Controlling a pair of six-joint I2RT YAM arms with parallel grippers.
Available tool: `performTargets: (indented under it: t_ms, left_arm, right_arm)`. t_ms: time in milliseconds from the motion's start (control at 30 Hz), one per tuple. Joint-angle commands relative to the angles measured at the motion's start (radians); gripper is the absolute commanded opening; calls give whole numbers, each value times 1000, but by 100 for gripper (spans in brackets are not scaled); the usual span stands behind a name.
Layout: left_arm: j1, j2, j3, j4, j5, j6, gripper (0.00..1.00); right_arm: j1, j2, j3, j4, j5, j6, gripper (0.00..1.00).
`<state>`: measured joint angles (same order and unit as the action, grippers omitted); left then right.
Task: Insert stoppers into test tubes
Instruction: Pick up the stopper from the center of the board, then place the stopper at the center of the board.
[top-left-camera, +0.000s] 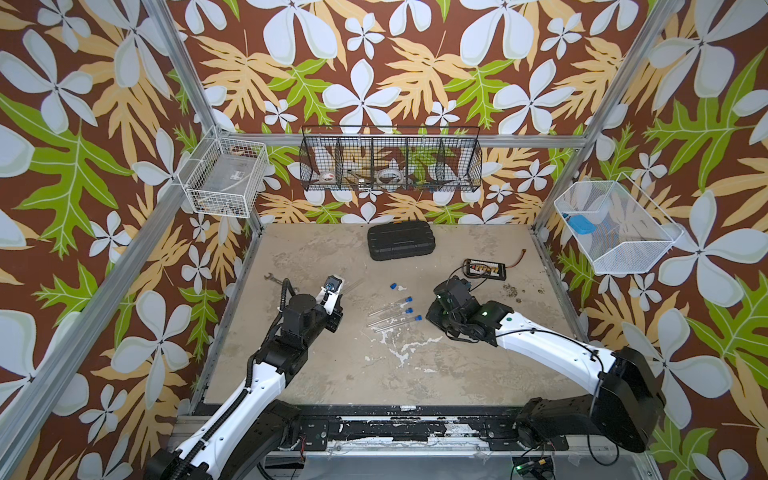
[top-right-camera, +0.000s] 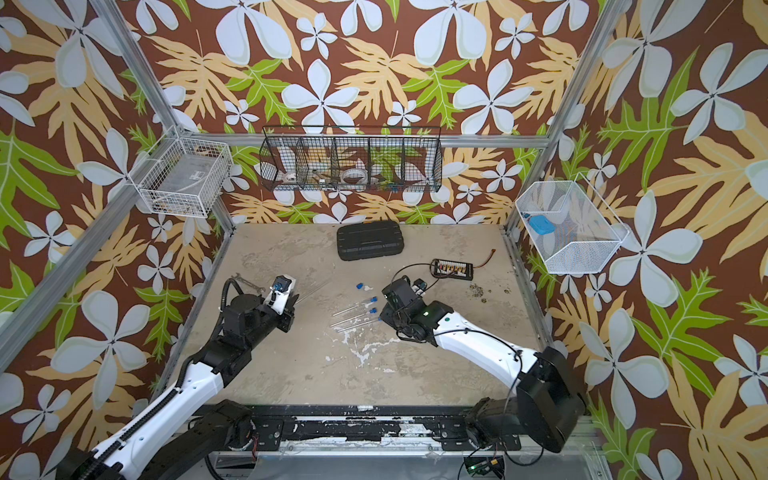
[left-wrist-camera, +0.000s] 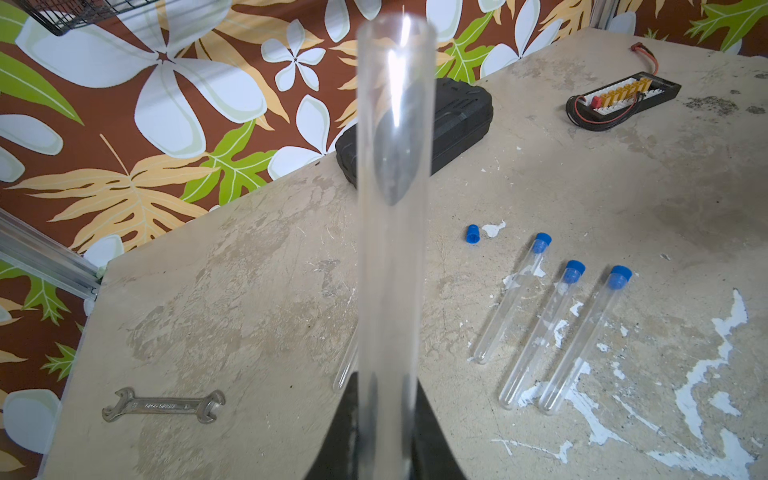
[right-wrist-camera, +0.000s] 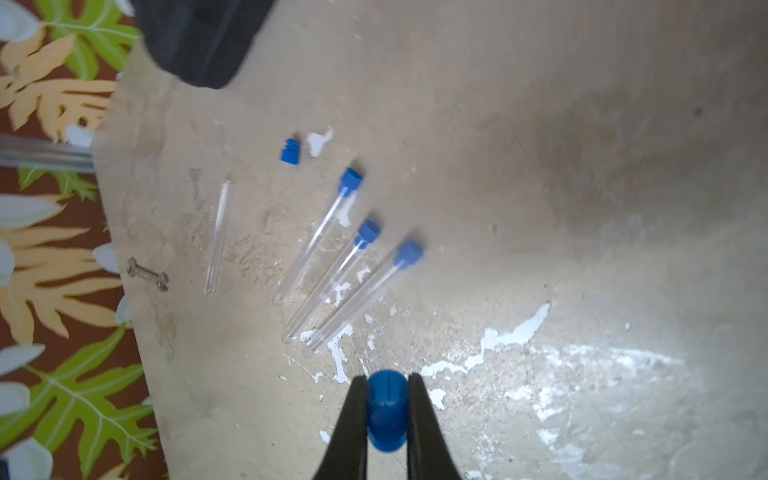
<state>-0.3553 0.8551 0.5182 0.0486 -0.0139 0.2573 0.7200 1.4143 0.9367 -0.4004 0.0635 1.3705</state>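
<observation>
The robot's right gripper needs to move back and down to the tabletop by the white flaked patch (top-left-camera: 414, 338) (right-wrist-camera: 424, 359) and let go of the stopper, as the tabletop there is clear of tubes.
My left gripper (left-wrist-camera: 388, 419) is shut on a clear test tube (left-wrist-camera: 392, 199) that stands straight out from its jaws, open end away. A second open tube (right-wrist-camera: 218, 237) lies on the table, partly hidden behind the held one in the left wrist view. Three test tubes (top-left-camera: 390, 309) with blue stoppers in them lie side by side mid-table. One loose blue stopper (top-left-camera: 393, 286) lies just behind them. My right gripper (right-wrist-camera: 387, 409), raised to the right of the row, is shut on another blue stopper (right-wrist-camera: 386, 399). In both top views its fingers are hidden under the wrist.
A grey wrench (top-left-camera: 277, 280) lies left of the left gripper. A black case (top-left-camera: 401, 242) sits at the back, a connector board with wires (top-left-camera: 484, 268) at back right, crumbs (top-left-camera: 515, 289) beside it. Wire baskets hang on the walls; the right basket (top-left-camera: 615, 249) holds a flat blue object (top-left-camera: 580, 224).
</observation>
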Motion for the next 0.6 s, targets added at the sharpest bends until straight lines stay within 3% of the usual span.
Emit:
performTargets:
  t_ms: [0,267,567]
  left_arm:
    - [-1,-2,9,9,0,-6,0]
    - [-1,39,39,-2,-1,2,0]
    - [-1,90,78,-8,-7,9,0]
  right_arm:
    - [5,72,1,-19,-86,338,5]
    - [4,295,107,-112,-176,432,9]
    - [-13,381,120,-130,-200,440,19]
